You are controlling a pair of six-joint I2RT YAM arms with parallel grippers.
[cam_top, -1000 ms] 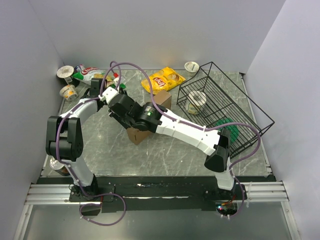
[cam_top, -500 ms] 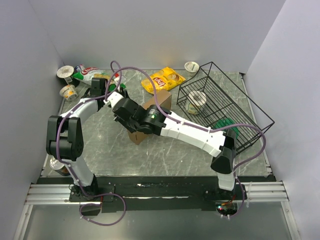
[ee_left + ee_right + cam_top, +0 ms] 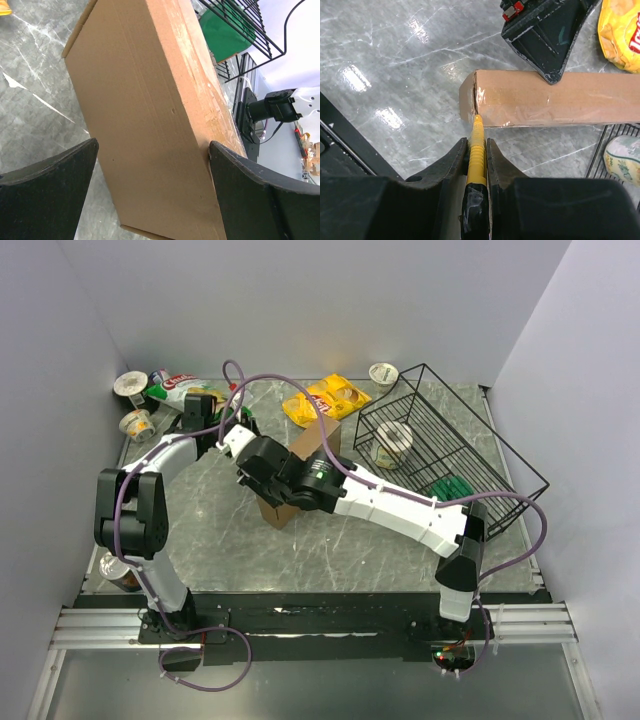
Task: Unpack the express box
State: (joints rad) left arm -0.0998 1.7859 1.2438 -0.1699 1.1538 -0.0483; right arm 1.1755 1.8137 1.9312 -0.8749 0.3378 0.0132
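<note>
My right gripper lifts, swings to bare tabletop between box (image 3: 312, 442) and basket, descends and releases the cutter next. That spot lies below, to the right in the top view.
The express box (image 3: 312, 442), plain brown cardboard, stands on edge mid-table with its clear-taped narrow face up (image 3: 545, 102). My left gripper (image 3: 152, 147) grips it across, one finger (image 3: 240, 180) against the taped edge; that finger also shows in the right wrist view (image 3: 547, 47). In the top view the left gripper (image 3: 240, 427) is at the box's far-left end. My right gripper (image 3: 476, 145) is shut on a yellow-handled cutter (image 3: 477, 150), whose tip touches the seam at the box's end corner. From above, the right gripper (image 3: 258, 460) is at the box's left side.
A black wire basket (image 3: 500, 455) stands at the right, holding a cup (image 3: 392, 440) and a green thing (image 3: 455, 490). A yellow chips bag (image 3: 325, 398) lies behind the box. Cups and packets (image 3: 140, 400) crowd the back left corner. A can (image 3: 115, 570) sits at the near left edge.
My right arm has swung its elbow to the right and nearer, and its wrist has shifted slightly right along the box. The left arm and the box have barely moved.
</note>
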